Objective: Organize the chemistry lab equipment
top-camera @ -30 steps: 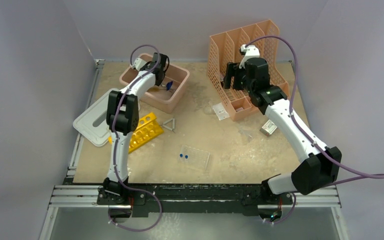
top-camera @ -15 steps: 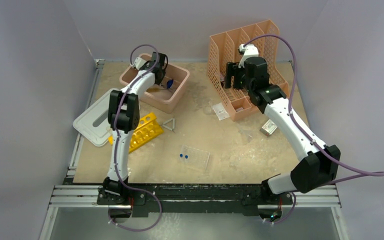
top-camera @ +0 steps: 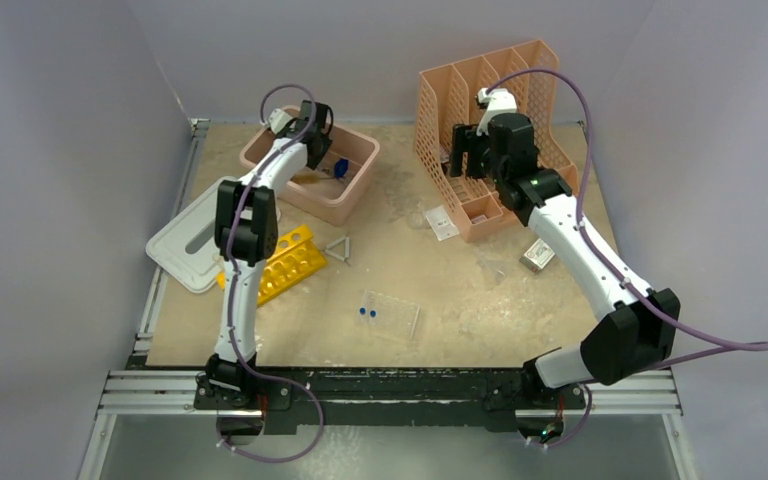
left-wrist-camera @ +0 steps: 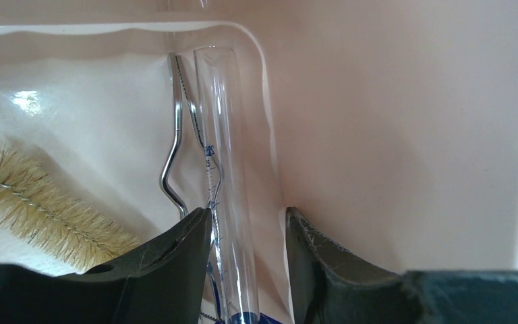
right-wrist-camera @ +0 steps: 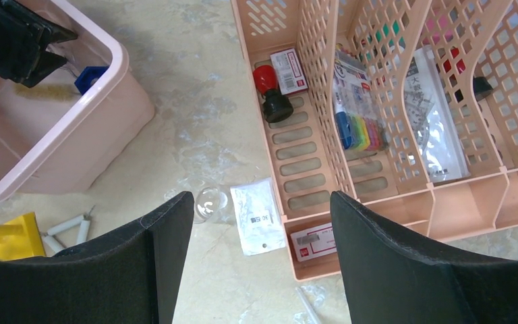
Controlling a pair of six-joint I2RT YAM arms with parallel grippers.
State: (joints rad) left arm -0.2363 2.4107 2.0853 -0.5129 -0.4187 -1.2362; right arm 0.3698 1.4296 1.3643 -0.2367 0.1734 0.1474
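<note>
My right gripper will next move open back and down past the peach holder's near corner onto the clear funnel's thin stem (top-camera: 491, 267) (right-wrist-camera: 307, 306), because the funnel is lying loose on the tabletop.
My left gripper (top-camera: 320, 150) is down inside the pink tub (top-camera: 355, 195). Its jaws stand slightly apart around a clear graduated tube (left-wrist-camera: 219, 135) with a blue base, which lies along the tub wall (left-wrist-camera: 411, 101). The left finger (left-wrist-camera: 175, 250) touches the tube and the right finger stands clear of it. Metal tongs (left-wrist-camera: 173, 148) and a bristle brush (left-wrist-camera: 40, 202) lie beside it. The yellow rack (top-camera: 285, 262), wire triangle (top-camera: 338, 248), clear tray (top-camera: 400, 318) and blue-capped vials (top-camera: 366, 312) sit on the table. My right gripper (top-camera: 460, 150) is wide open and empty above the table by the peach holder (top-camera: 480, 225).
A grey lid (top-camera: 185, 245) lies left of the rack. In the right wrist view a small clear dish (right-wrist-camera: 210, 201) and a white packet (right-wrist-camera: 256, 216) lie beside the holder (right-wrist-camera: 310, 88), whose slots hold packets and a red-topped piece. A small box (top-camera: 537, 256) lies right.
My left gripper has shifted slightly back and left inside the tub. My right gripper has edged slightly toward the holder. The things on the table have not moved.
</note>
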